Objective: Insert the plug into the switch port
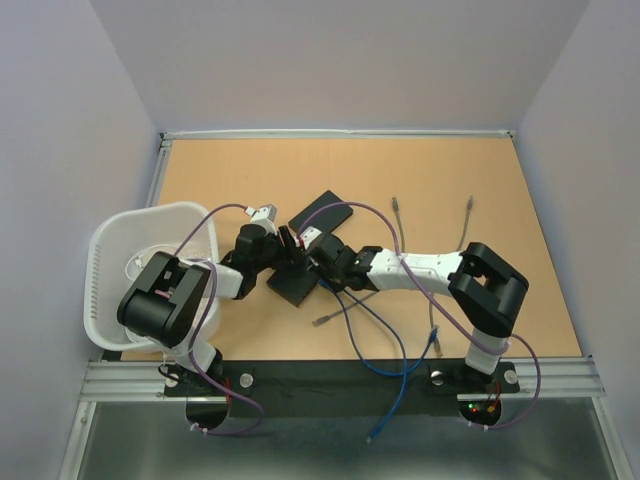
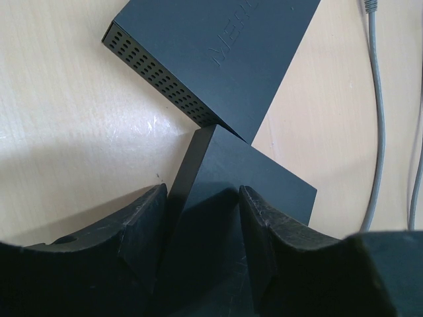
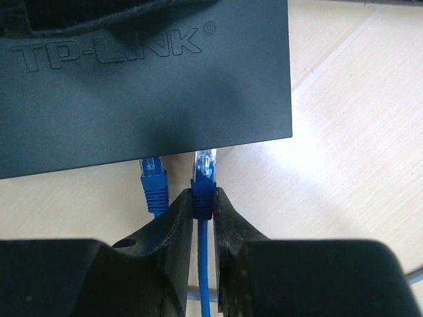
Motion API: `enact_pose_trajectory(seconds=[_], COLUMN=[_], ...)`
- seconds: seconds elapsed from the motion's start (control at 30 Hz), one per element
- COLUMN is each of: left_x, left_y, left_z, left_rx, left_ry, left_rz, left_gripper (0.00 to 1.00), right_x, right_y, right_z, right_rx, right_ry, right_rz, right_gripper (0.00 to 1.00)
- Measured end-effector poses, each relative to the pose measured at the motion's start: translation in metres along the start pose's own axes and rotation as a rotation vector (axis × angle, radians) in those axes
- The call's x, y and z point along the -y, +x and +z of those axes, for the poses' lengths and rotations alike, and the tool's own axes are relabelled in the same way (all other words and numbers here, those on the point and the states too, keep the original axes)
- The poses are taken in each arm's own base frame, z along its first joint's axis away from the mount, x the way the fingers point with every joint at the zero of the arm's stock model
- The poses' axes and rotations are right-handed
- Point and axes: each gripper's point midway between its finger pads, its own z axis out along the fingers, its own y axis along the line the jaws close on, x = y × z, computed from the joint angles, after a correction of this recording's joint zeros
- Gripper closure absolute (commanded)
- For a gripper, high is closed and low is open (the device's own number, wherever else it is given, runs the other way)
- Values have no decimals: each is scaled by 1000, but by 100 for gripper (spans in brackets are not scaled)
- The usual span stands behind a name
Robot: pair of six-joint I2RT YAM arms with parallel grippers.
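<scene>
The plug's clear tip still shows outside, so I will push my right gripper to the left in the top view toward the switch's port edge (image 1: 315, 284) (image 3: 205, 149) next, before letting go.
A black TP-LINK switch (image 3: 145, 79) lies flat in the middle of the table (image 1: 296, 283). My left gripper (image 2: 200, 198) is closing at this switch (image 2: 228, 175), by its far corner; in the top view the gripper (image 1: 288, 250) is at the switch's far edge. My right gripper (image 3: 205, 198) is shut on the boot of a blue plug (image 3: 204, 173). The plug's clear tip touches the switch's port edge. A second blue plug (image 3: 154, 181) sits in a port just to its left. In the top view the right gripper (image 1: 320, 263) is at the switch's right side.
A second black switch (image 1: 322, 213) lies behind the first, corner to corner (image 2: 218, 59). Two grey cables (image 1: 397, 215) (image 1: 467, 222) lie at the back right. Blue cable (image 1: 385, 362) loops toward the near edge. A white basket (image 1: 105, 262) stands at the left.
</scene>
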Motion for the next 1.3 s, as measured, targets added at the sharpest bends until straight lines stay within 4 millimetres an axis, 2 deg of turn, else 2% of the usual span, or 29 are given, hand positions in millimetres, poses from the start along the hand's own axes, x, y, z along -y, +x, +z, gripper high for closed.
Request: enact_pose_trajectory(seconds=[0.57,0.67,1.0,1.3], left_x=[2,3,3,-1], left_y=[0,0,-1,-7], left_z=[5,6,8,11], left_rx=[-2,-2,2,28], left_ry=[11,15,17,-4], left_rz=[18,20,24,42], left_gripper=[48,48,50,55], right_x=[-4,-4,-3,-3], right_y=[0,1,-1,-10], right_z=[3,10,11,16], right_rx=[1,1,5,-53], right_ry=[-52,-42,-31,-22], right_rz=[-112,-113,-87,-96], right_gripper=[100,100,99,100])
